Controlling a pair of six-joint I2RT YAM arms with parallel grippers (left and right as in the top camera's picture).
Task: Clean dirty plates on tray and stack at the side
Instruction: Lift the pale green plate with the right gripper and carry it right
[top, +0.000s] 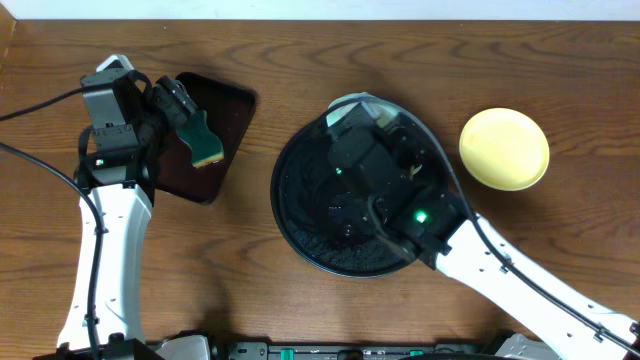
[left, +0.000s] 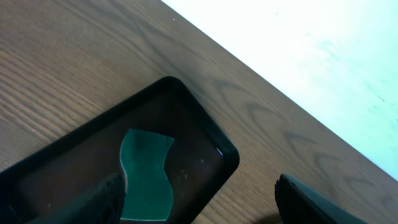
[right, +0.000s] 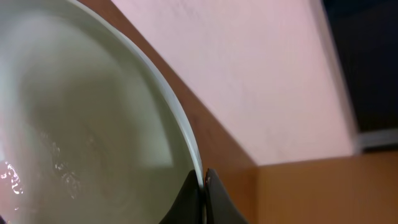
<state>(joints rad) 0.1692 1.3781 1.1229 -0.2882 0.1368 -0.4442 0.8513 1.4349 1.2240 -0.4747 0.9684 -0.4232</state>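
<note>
I next cross over to the yellow plate (top: 504, 148), below my right gripper and to its right in the overhead view, lower the mint-blue plate onto it and release.
My right gripper (right: 203, 180) is shut on the rim of a pale mint-blue plate (right: 81, 118) and holds it tilted over the far side of the round black tray (top: 300, 210). From overhead only the plate's top edge (top: 358, 103) shows past the gripper (top: 350, 125). A pale yellow plate (top: 504, 148) lies on the table right of the tray. No other mint-blue plate shows; the right arm covers much of the tray. My left gripper (left: 199, 186) is open and empty over a small rectangular dark tray (left: 205, 134).
A green sponge (left: 146, 180) lies in the rectangular dark tray (top: 225, 100) at the far left, by the left gripper (top: 175, 100); it also shows from overhead (top: 205, 140). The table's far edge runs just behind both trays.
</note>
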